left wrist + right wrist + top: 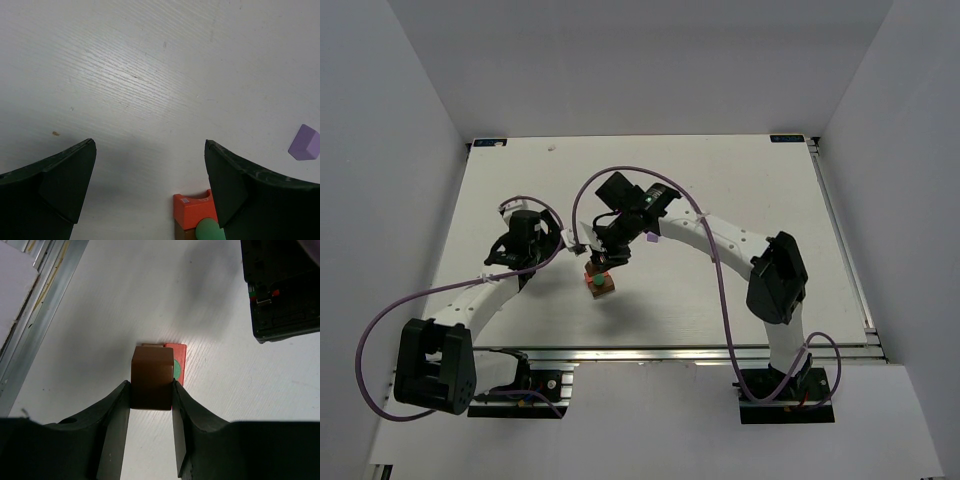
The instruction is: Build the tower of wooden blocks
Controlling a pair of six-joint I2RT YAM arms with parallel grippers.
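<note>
My right gripper lowers onto the small stack's top (599, 281) (177, 364) next, shifting toward the red-orange block before it releases. The held block still overhangs the stack's rail-side edge.
My right gripper (151, 386) is shut on a brown block (151, 371) and holds it just above the small stack (599, 284) near the middle of the table. Under the held block, the right wrist view shows the red-orange block (180, 359), a sliver of green (176, 369) and another brown edge (152, 344). My left gripper (150, 150) stands open over bare table to the left of the stack, with nothing between its fingers. The red-orange block (191, 209), a green piece (207, 231) and a brown one (183, 234) show beside its right finger. A lilac block (305, 142) lies apart on the table (651, 238).
The white table (740, 190) has an aluminium rail (700, 353) along its near edge, also seen on the left of the right wrist view (35, 300). The left arm's black wrist body (280, 290) hangs close to the stack. Grey walls enclose the table.
</note>
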